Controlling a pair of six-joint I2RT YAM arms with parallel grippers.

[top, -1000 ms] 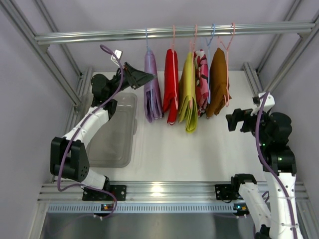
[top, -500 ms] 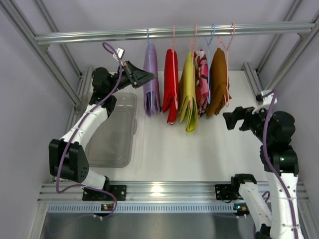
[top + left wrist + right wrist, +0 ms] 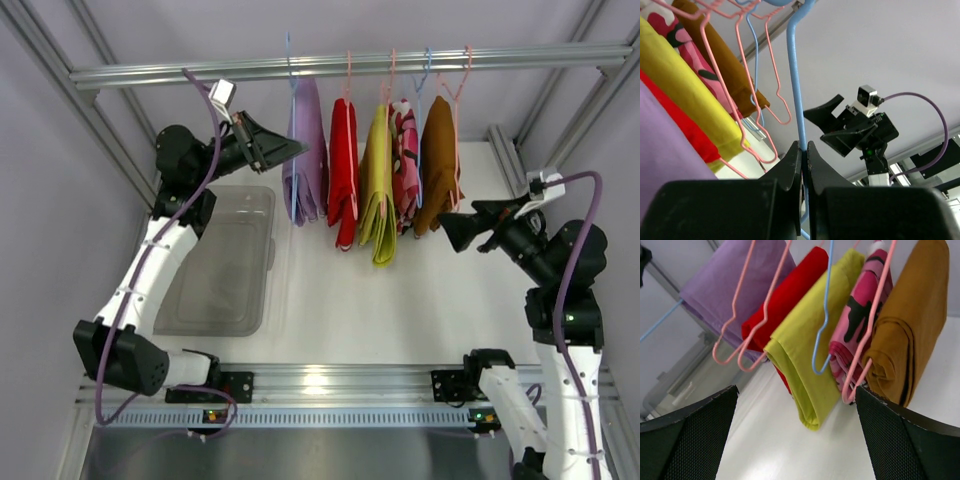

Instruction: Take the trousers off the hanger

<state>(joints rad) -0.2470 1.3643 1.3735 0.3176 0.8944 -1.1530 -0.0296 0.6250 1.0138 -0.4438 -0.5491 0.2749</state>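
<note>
I will next pull my left gripper back to the open space beside the bin and let go of the hanger's wire there, because my right gripper is empty and can take over the hanger.
Lilac trousers hang on a blue hanger at the left end of the rail. My left gripper is shut on that hanger's wire beside the cloth. In the left wrist view the blue hanger wire is pinched between the closed jaws of the left gripper. Red trousers and yellow-green trousers hang to the right on pink hangers. My right gripper stands open, apart from the clothes, right of the brown cloth. In the right wrist view the right gripper faces the yellow-green trousers with nothing between its fingers.
A pink camouflage cloth and a brown cloth hang at the rail's right end. A clear plastic bin sits on the white table under my left arm. Metal frame posts run along both sides.
My left gripper has shut on the blue hanger's wire and risen leftward, lifting the lilac trousers. My right gripper has turned its fingers toward the hanging clothes.
</note>
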